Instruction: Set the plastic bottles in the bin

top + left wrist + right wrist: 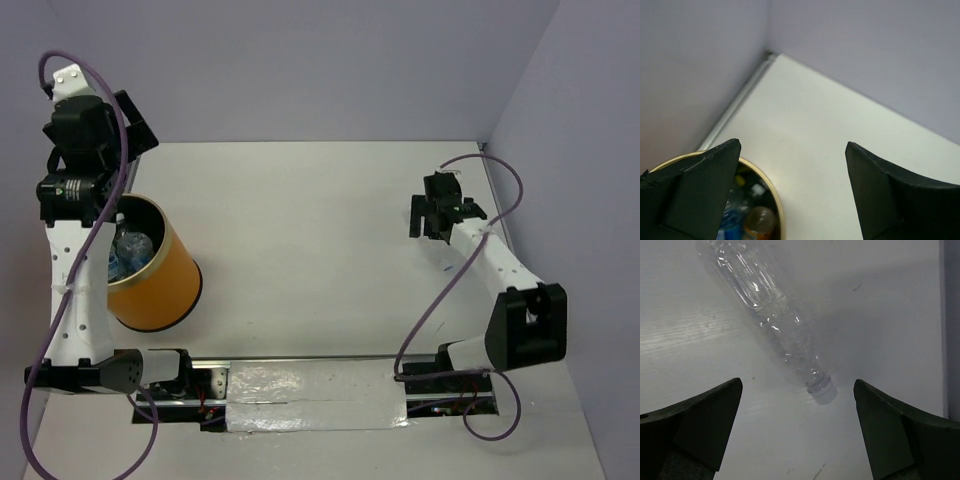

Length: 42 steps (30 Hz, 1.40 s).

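Observation:
I will next lower my right gripper outward past the cap onto the clear bottle's shoulder [441, 250] [799, 352], below and outward of it, as only the cap nears my fingers.
The orange bin [165, 275] stands at the left of the table, and several plastic bottles [130, 250] lie inside it. My left gripper [792, 147] hangs open and empty above the bin's far rim [774, 195]. Below it in the bin I see a blue-labelled bottle [732, 218] and the orange bottle [760, 220]. At the far right, my right gripper [798, 384] is open over a clear bottle [765, 305] lying on the table. Its white cap [822, 391] points toward the fingers, and nothing is between them. In the top view the right gripper [438, 215] hides this bottle.
Grey walls close the table at the back and on both sides. The right wall's foot [950, 330] runs close beside the lying bottle. A taped strip [310, 400] lies between the arm bases at the near edge.

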{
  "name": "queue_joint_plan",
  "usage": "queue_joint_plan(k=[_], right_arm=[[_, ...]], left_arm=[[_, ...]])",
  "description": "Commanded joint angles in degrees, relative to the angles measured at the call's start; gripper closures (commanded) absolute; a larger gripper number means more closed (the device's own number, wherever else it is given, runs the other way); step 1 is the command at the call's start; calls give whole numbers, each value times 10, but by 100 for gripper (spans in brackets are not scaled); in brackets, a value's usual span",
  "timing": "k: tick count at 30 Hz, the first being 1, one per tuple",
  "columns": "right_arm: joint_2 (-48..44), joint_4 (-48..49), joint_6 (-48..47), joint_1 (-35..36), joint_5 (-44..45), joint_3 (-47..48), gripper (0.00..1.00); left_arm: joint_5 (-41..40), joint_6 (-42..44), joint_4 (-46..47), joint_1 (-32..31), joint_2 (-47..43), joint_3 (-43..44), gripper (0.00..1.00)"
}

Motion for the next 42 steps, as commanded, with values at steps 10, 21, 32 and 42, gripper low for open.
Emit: queue_joint_plan(k=[10, 21, 32, 42], right_arm=[[222, -17, -170, -47, -83, 128, 4], [282, -30, -133, -47, -98, 157, 43], [72, 34, 1, -3, -349, 143, 54], [3, 87, 89, 111, -440, 153, 52]], left_arm=[[282, -59, 71, -6, 0, 29, 1], [284, -75, 75, -9, 16, 7, 1], [293, -135, 70, -143, 61, 15, 1], [424, -256, 251, -260, 88, -110, 1]])
